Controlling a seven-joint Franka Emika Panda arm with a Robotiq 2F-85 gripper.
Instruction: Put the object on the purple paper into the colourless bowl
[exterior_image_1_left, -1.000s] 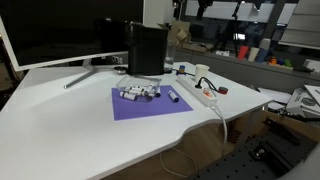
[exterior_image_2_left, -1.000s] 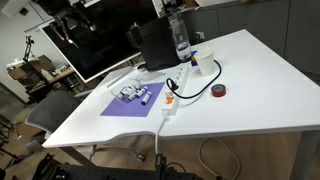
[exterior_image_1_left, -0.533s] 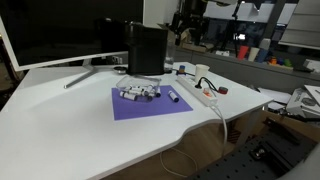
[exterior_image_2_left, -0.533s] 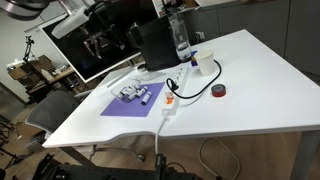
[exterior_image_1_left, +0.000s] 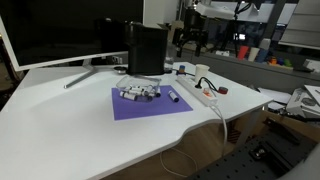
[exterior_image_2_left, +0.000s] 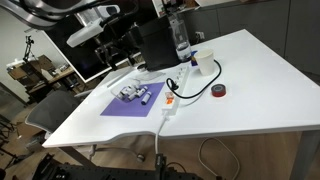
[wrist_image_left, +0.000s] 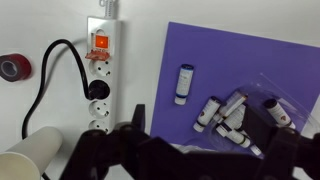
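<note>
My gripper needs to move down to the small white tube beside the power strip, because only that tube is outside the colourless bowl.
The purple paper (exterior_image_1_left: 150, 103) lies on the white table and shows in both exterior views (exterior_image_2_left: 135, 102). A small white tube with a dark cap (exterior_image_1_left: 172, 97) (exterior_image_2_left: 147, 98) lies alone on the paper's edge, next to the power strip. In the wrist view the tube (wrist_image_left: 183, 84) is upper centre. The colourless bowl (exterior_image_1_left: 138, 93) stands on the paper and holds several small tubes (wrist_image_left: 222, 128). My gripper (exterior_image_1_left: 190, 38) hangs high above the table's back, open and empty. Its dark fingers (wrist_image_left: 200, 150) fill the bottom of the wrist view.
A white power strip (exterior_image_1_left: 205, 95) with a black cable lies beside the paper. A red tape roll (exterior_image_2_left: 219, 91), a white cup (exterior_image_2_left: 205, 63), a clear bottle (exterior_image_2_left: 180, 35) and a black box (exterior_image_1_left: 146, 48) stand at the back. A monitor (exterior_image_1_left: 50, 30) stands behind.
The arm has come into both exterior views and the gripper has dropped lower, over the back of the table. Nothing on the table has moved.
</note>
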